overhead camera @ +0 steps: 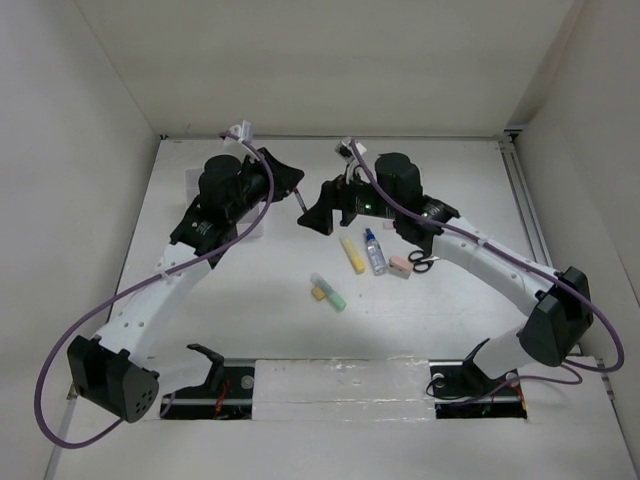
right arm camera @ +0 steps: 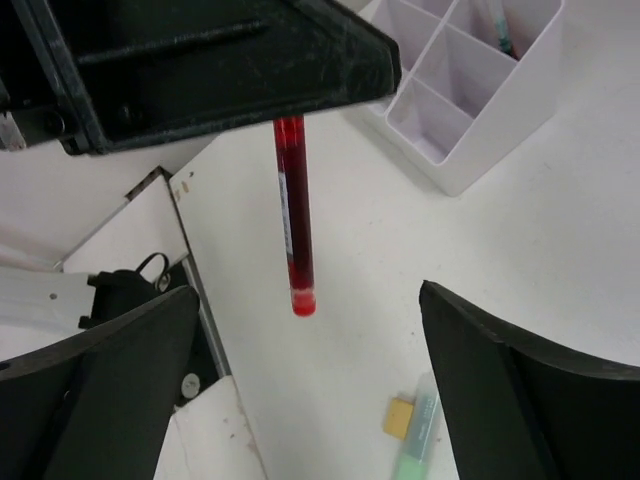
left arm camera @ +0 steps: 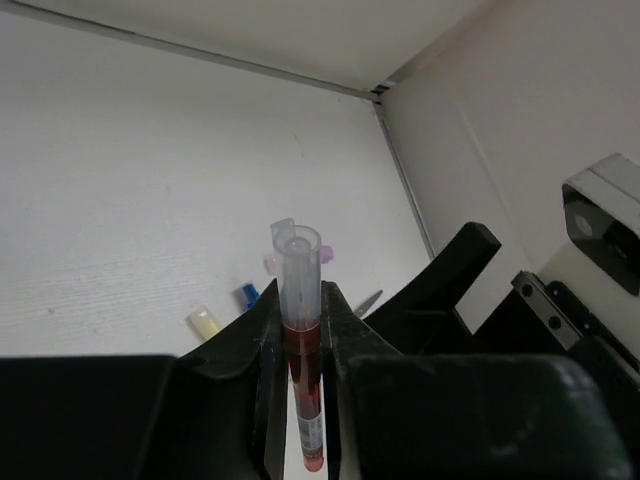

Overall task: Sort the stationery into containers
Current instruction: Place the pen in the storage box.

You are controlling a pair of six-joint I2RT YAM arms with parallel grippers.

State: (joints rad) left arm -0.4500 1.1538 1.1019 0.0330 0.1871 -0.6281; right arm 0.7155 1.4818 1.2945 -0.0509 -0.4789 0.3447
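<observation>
My left gripper will next swing across and down to release the red pen, because the container section with a pen is below, to its left in the top view.
A thin red pen [left arm camera: 302, 340] stands upright between the pads of my left gripper [left arm camera: 303, 330], which is shut on it. In the right wrist view the pen [right arm camera: 294, 220] hangs down from the left gripper [right arm camera: 200, 60]. My right gripper [right arm camera: 308, 300] is open around the pen's lower end, both fingers well clear of it. Seen from above, the two grippers [overhead camera: 297, 192] [overhead camera: 315, 212] meet at the middle back of the table. The white organiser tray [right arm camera: 470, 90] stands just beyond, with a pen in one compartment.
On the table lie a yellow highlighter [overhead camera: 352, 255], a blue-capped bottle [overhead camera: 375, 251], a pink eraser [overhead camera: 400, 265], black-handled scissors [overhead camera: 422, 260], a green highlighter [overhead camera: 330, 292] and a tan eraser [overhead camera: 318, 294]. White walls enclose the table.
</observation>
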